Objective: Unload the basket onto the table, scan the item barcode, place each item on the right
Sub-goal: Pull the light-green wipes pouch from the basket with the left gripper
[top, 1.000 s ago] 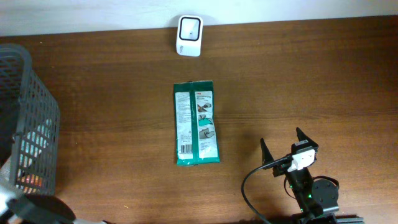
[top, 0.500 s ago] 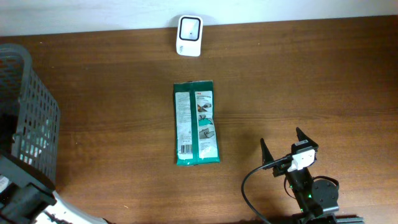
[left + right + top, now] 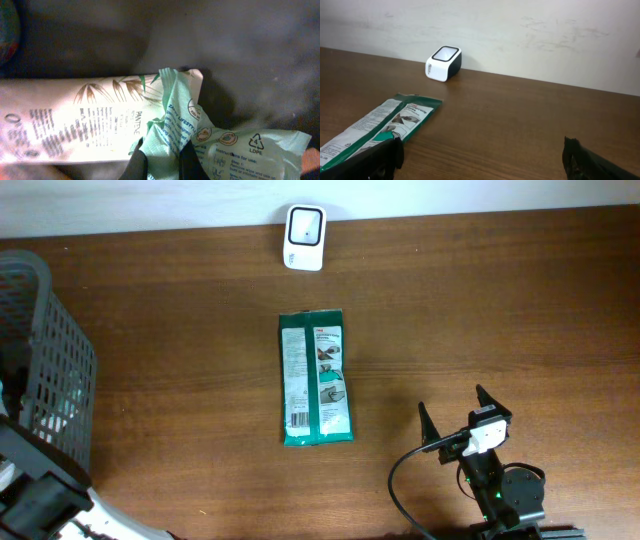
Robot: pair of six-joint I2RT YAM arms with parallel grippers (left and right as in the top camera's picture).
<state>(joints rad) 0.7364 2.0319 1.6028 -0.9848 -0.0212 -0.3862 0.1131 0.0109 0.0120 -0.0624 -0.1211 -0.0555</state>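
Note:
The robot's left gripper needs to go up from the basket, then go down and let go of the packet [image 3: 240, 147] on the tabletop beside the dark green pack, because that spot is free.
In the left wrist view my left gripper [image 3: 161, 159] is down in the basket, shut on a crumpled fold of a pale green wipes packet [image 3: 240, 147]. A white Pantene tube [image 3: 75, 120] lies right beside the packet. A dark green wipes pack [image 3: 315, 377] lies flat on the middle of the table, and it shows at the left in the right wrist view as the green pack [image 3: 380, 122]. The white scanner [image 3: 304, 224] stands at the far edge by the wall, the same scanner [image 3: 443, 63] facing up. My right gripper [image 3: 452, 402] rests open at the near right, nothing between its fingers.
A dark mesh basket [image 3: 45, 360] stands at the table's left edge, with my left arm [image 3: 35, 480] reaching into it from the near corner. A black cable [image 3: 400, 480] loops beside the right arm's base. The wall runs along the table's far edge.
The left arm has moved down into the basket, and its jaws have closed on the pale green packet. The right arm, the dark green pack and the scanner have not moved.

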